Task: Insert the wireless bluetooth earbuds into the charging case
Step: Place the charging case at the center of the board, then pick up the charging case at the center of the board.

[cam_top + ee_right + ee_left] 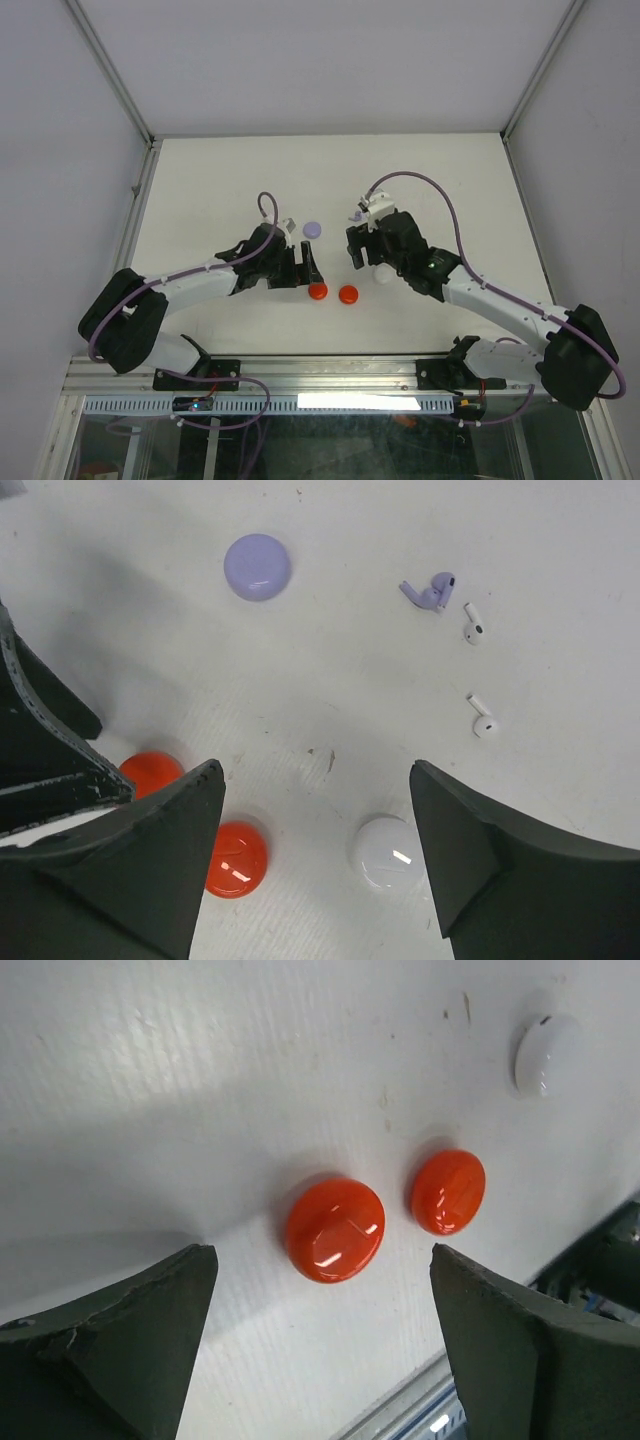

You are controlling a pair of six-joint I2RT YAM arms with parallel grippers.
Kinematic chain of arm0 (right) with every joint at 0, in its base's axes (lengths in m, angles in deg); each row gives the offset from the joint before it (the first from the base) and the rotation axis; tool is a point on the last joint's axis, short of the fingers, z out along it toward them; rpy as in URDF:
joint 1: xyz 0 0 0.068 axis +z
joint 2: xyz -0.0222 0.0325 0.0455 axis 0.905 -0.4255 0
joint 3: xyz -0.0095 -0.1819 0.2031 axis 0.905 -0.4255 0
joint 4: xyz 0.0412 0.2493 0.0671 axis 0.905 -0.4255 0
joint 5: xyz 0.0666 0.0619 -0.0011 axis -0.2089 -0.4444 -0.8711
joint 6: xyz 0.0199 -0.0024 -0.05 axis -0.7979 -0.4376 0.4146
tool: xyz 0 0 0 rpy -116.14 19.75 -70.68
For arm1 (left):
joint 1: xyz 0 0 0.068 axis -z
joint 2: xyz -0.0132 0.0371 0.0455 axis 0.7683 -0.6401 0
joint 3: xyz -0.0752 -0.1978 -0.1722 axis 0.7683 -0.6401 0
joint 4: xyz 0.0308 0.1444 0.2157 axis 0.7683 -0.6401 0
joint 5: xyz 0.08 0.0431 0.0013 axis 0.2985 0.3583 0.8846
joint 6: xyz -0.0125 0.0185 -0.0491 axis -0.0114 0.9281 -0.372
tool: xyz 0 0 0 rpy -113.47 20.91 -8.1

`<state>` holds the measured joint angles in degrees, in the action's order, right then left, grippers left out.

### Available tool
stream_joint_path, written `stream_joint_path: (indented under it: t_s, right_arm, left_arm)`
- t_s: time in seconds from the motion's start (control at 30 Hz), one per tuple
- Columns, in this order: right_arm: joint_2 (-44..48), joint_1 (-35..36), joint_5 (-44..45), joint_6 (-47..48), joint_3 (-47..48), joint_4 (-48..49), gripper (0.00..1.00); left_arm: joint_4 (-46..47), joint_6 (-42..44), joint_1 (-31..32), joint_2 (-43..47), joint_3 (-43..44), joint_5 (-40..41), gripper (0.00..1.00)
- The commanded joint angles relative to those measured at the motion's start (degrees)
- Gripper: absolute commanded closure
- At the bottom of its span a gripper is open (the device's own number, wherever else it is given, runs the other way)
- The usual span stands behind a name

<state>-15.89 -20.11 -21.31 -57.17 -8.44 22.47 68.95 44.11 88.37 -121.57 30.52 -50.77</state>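
Observation:
My left gripper moves outward next and lowers its open fingers astride the sides of the lilac case [312, 230], which matches the lilac earbuds.
In the right wrist view, tiny stemmed earbuds lie on the white table: a lilac pair [430, 592] and two white ones [473, 627] [482, 720]. Round closed cases lie nearby: two red [335, 1228] [448, 1191], one white [388, 852] and one lilac [257, 567]. My left gripper [322, 1248] hangs open over the left red case [317, 291], with nothing between its fingers. My right gripper [316, 765] is open above the table, with the white case near its right finger [480, 850]. Nothing is held.
The two arms' heads are close together at the table's middle [400, 180]. The left gripper's dark fingers [40, 750] show at the left of the right wrist view. A metal rail [590, 1270] runs along the near table edge. Walls enclose the table on three sides.

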Motion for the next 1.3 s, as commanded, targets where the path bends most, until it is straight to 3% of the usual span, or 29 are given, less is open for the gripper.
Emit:
stream_joint_path:
  t_s: [0.0, 0.23, 0.6, 1.03, 1.27]
  right_arm:
    - [2.8, -0.3, 4.4, -1.6, -0.8, 3.9, 0.22]
    - [4.9, -0.6, 7.3, -3.0, -2.5, 4.8, 0.21]
    - [8.1, -1.2, 9.9, -4.1, -4.7, 4.6, 0.20]
    - [7.6, -1.5, 8.8, -4.6, -4.9, 4.9, 0.19]
    - [8.1, -1.5, 7.8, -4.7, -4.8, 4.5, 0.19]
  left_arm:
    - [-10.0, 7.0, -0.9, 0.4, 7.7, 10.8, 0.10]
    - [-12.4, 14.8, -2.3, -9.8, 20.2, 17.1, 0.12]
    - [-18.4, 20.0, -2.9, -27.1, 39.4, 22.0, 0.14]
    - [-19.0, 22.0, -2.8, -33.0, 43.3, 21.9, 0.24]
    - [-18.9, 23.6, -2.2, -33.0, 42.6, 21.8, 0.38]
